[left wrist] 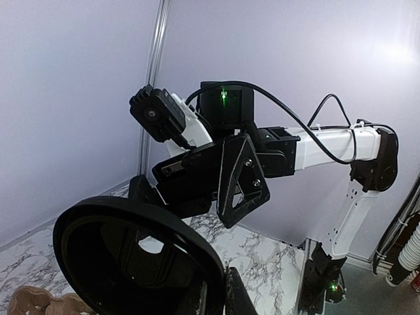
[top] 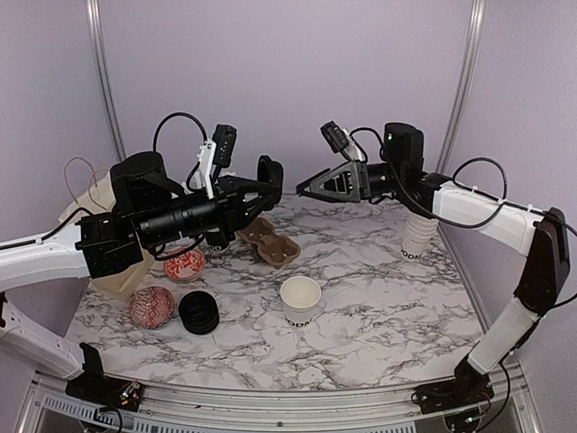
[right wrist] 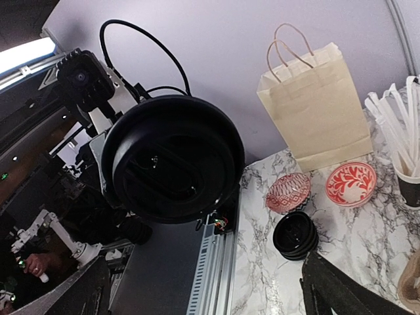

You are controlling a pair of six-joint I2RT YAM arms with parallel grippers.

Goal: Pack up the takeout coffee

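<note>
The round black lid is held upright in the left gripper, facing the open right gripper, so the right gripper will move next toward the left gripper, around the lid's sides.
One white takeout coffee cup stands open and lidless on the marble table. A stack of the same white cups stands at the right, behind my right arm. High above the table my left gripper is shut on the rim of a round black lid, held on edge. My right gripper faces that lid from the right, a little apart from it. Its jaws are open wide with nothing between them.
A stack of black lids lies front left, beside two red-patterned bowls. A brown cup carrier sits under the grippers. A paper bag stands far left. A black cup of white sticks shows in the right wrist view.
</note>
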